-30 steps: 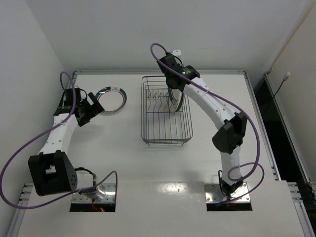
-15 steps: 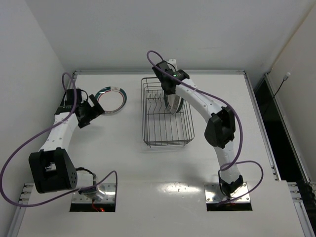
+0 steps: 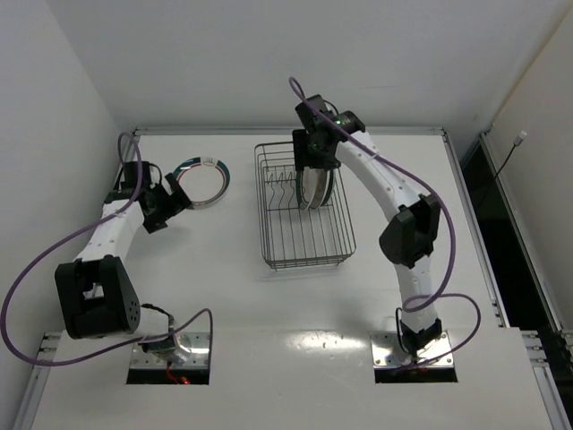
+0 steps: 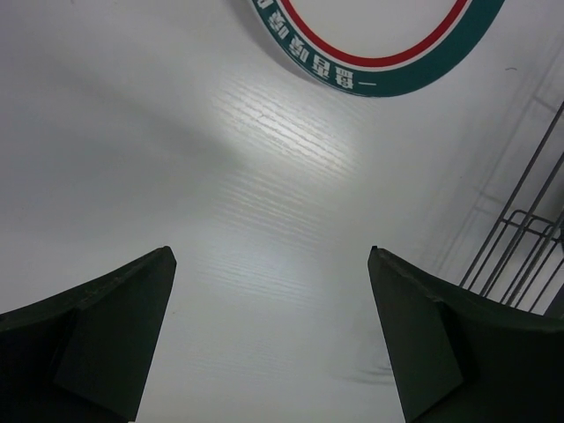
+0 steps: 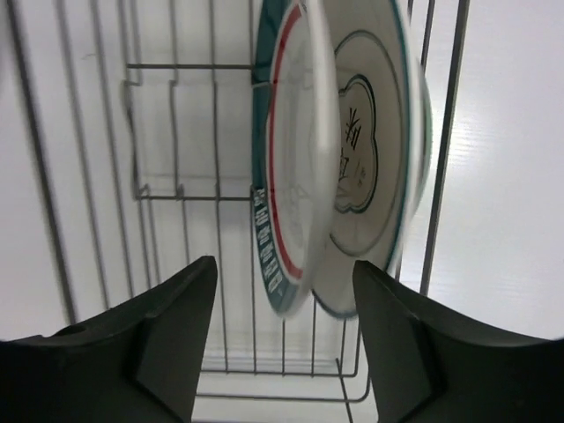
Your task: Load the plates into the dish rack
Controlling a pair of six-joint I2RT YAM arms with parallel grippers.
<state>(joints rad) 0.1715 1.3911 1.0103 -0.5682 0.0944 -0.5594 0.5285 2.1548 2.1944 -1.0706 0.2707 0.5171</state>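
I will lower my left gripper next and tilt it onto the remaining plate's lettered rim (image 4: 338, 76), its nearest edge, because the plate lies flat on the tabletop.
The dish rack (image 3: 304, 235) stands mid-table, a dark wire basket. Three plates stand on edge in its far half (image 3: 315, 188). In the right wrist view one has a teal-and-red rim (image 5: 295, 159); the one behind it shows a centre pattern (image 5: 372, 150). My right gripper (image 5: 284, 273) hangs open just above them, its fingers apart on either side of the banded plate's rim and holding nothing. A fourth plate with a teal-and-red rim (image 3: 204, 182) lies flat on the table at the far left. My left gripper (image 3: 175, 199) is open just short of that plate (image 4: 379, 53).
The rack's wire wall (image 4: 529, 238) shows at the right edge of the left wrist view. White walls close in the table on the left and far sides. Purple cables loop off both arms.
My right gripper has opened and let go of the banded plate, which now stands in the rack. The right wrist has shifted slightly right. The left arm has barely moved.
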